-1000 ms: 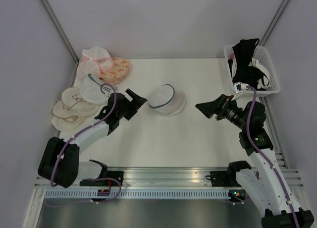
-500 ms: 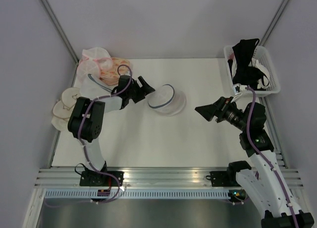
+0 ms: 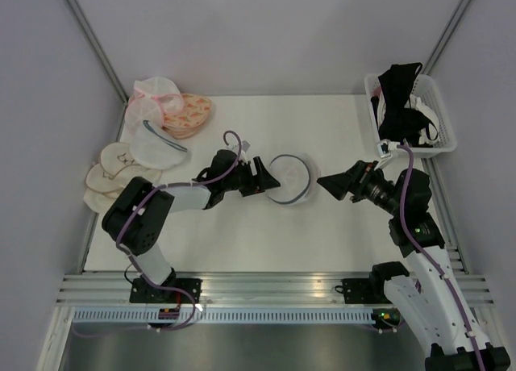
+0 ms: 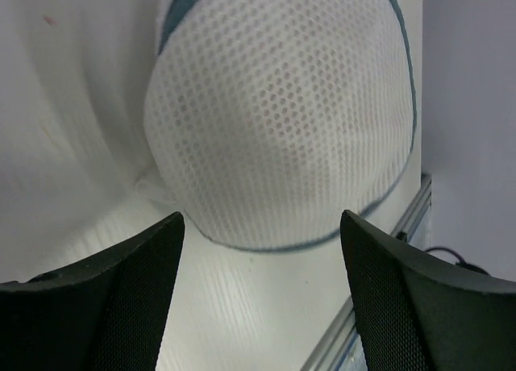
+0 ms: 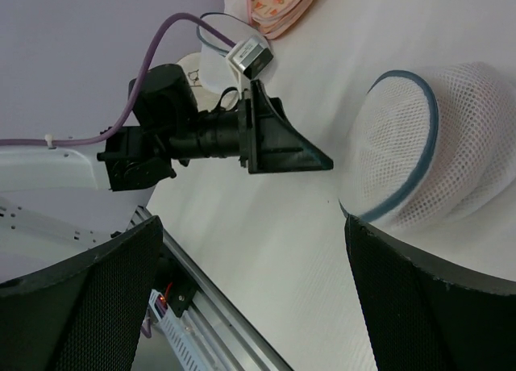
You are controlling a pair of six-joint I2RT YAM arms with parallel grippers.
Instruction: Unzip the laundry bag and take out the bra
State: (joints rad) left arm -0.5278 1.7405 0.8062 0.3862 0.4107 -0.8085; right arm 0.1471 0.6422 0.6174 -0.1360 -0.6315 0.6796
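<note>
The left gripper next eases its open fingers to the right in the top view around the zipper rim's near edge, since it lies just past them.
The laundry bag, a white mesh dome with a dark grey-blue zipper rim, lies mid-table. It fills much of the left wrist view, where the mesh looks plain greyish white; the bra inside is hidden. My left gripper is open and empty, its tips just left of the bag, the rim between its fingers. My right gripper is open and empty, a little right of the bag. The right wrist view shows the bag beside the left gripper.
A white basket with black bras stands back right. A pink mesh pouch and an orange patterned bra lie back left. Another white mesh pouch and cream padded cups lie left. A metal rail runs along the front.
My left arm has swung right across the table to the bag's left side. The bag has shifted right and slightly nearer. My right gripper has barely moved.
</note>
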